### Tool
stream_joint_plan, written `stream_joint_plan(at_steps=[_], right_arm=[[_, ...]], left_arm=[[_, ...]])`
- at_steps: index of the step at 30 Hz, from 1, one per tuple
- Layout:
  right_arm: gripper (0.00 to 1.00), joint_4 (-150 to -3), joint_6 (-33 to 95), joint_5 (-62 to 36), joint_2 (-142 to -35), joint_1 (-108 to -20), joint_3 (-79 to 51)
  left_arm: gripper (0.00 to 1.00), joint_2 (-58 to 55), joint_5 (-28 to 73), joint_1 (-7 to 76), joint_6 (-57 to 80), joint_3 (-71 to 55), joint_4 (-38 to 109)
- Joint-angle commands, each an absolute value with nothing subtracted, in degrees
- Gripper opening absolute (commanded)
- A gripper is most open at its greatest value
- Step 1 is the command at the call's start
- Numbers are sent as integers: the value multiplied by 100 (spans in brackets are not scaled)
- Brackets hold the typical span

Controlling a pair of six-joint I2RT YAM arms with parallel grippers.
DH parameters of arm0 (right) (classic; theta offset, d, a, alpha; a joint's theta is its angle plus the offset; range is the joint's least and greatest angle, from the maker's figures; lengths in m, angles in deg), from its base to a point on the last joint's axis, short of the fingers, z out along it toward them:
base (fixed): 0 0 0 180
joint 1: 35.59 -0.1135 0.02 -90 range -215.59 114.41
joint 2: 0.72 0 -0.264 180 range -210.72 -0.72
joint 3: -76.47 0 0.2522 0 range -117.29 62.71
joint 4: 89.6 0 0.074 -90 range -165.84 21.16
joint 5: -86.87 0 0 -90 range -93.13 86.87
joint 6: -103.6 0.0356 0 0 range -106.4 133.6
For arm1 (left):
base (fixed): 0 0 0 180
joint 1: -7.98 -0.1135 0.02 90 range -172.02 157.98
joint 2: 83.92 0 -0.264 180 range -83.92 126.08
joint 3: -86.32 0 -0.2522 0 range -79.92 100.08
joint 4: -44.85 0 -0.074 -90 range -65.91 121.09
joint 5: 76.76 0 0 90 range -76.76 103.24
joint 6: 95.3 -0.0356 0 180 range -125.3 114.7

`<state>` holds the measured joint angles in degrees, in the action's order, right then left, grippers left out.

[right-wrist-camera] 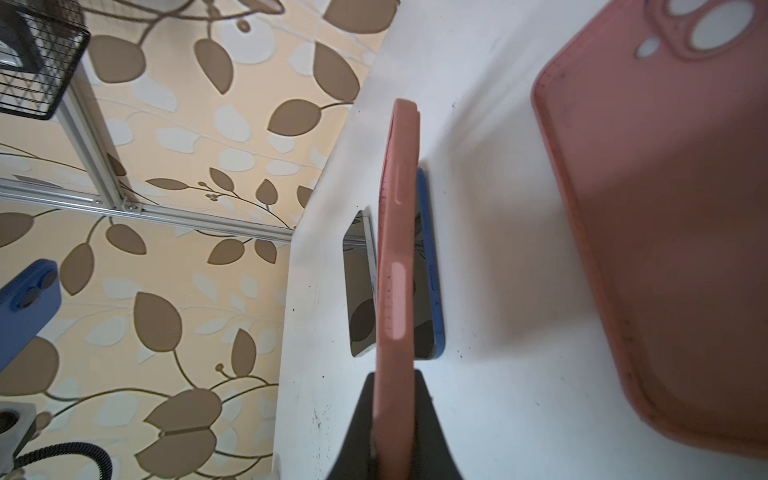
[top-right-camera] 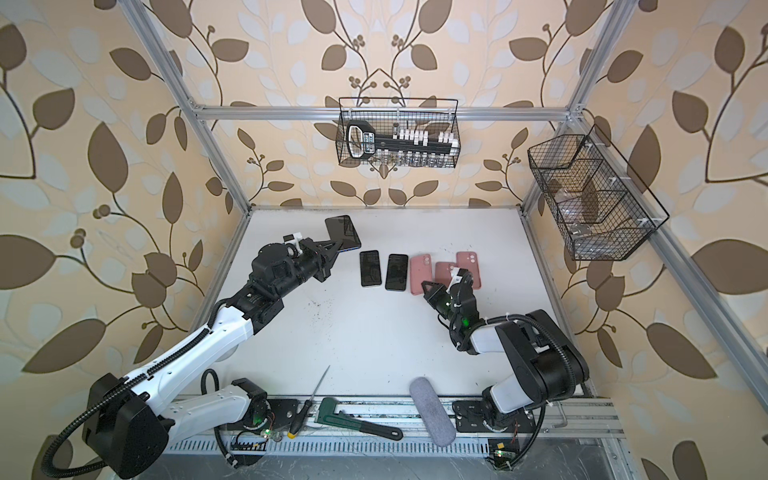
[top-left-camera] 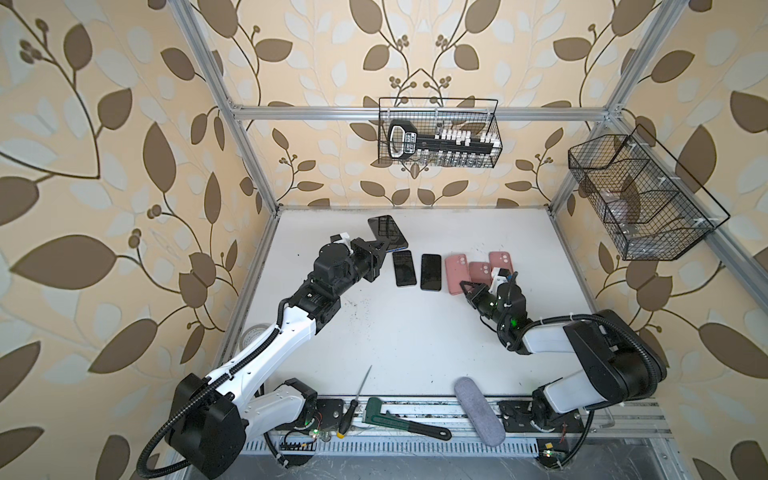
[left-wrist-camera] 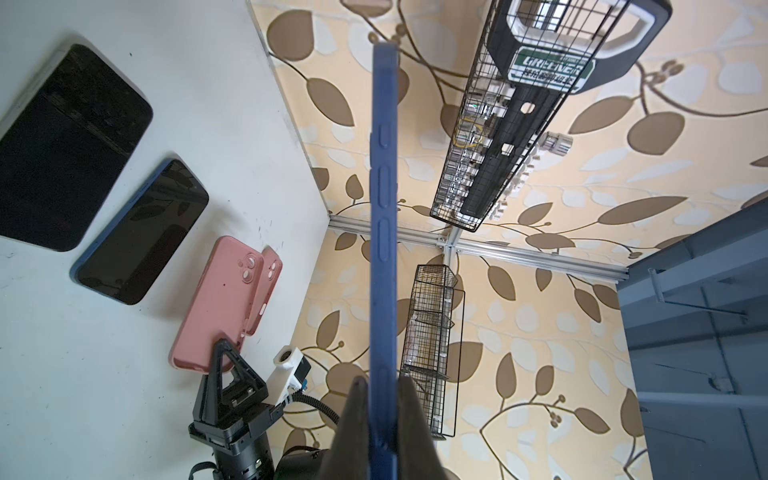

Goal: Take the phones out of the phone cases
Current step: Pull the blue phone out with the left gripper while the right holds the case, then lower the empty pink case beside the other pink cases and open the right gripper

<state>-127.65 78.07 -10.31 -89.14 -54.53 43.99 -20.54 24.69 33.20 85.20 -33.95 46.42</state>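
My right gripper lowers the case onto the table between the bare phones and other pink cases next. It lets go there, as that part of the table is clear.
My left gripper [top-left-camera: 384,246] [left-wrist-camera: 384,386] is shut on the lower end of a bare blue phone with a dark screen, held tilted above the table's far left. The phone's own blue back and cameras show in the right wrist view [right-wrist-camera: 25,303]. Near mid-right, my right gripper [top-left-camera: 465,286] [right-wrist-camera: 395,382] is shut on the near end of a pink case [top-left-camera: 454,269] [right-wrist-camera: 397,249], seen edge-on. Whether anything is inside the pink case cannot be told.
Two bare phones [top-left-camera: 404,268] [top-left-camera: 430,271] lie side by side mid-table. Two more pink cases [top-left-camera: 478,270] [top-left-camera: 500,259] lie just right of the held one. Wire baskets [top-left-camera: 438,133] [top-left-camera: 636,199] hang on the walls. A screwdriver [top-left-camera: 353,407], wrench [top-left-camera: 399,422] and grey pad [top-left-camera: 478,411] line the front edge.
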Motion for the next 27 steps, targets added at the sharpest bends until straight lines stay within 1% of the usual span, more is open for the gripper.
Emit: stream_joint_plan(at_steps=[1,7,12,16,23,27], right_arm=[[6,-12741,7797,-884,-9149,-5431,4217],[9,-12841,7891,-791,-9482,-5484,4135],[24,-12756,7906,-723,-9611,-5528,4031],[33,-12498,7849,-586,-9564,-5617,3951],[35,-11968,7631,-225,-9297,-5657,3985],[37,-11686,7486,54,-9028,-5719,4063]], left_arm=[[0,-2292,2794,3191,8636,-3426,5374],[0,-2283,2997,2966,8746,-3560,5481],[0,-2318,3122,2823,8788,-3644,5539],[0,-2384,3170,2691,8823,-3751,5549],[0,-2477,3249,2492,8776,-3885,5488],[0,-2460,3317,2392,8724,-3934,5458]])
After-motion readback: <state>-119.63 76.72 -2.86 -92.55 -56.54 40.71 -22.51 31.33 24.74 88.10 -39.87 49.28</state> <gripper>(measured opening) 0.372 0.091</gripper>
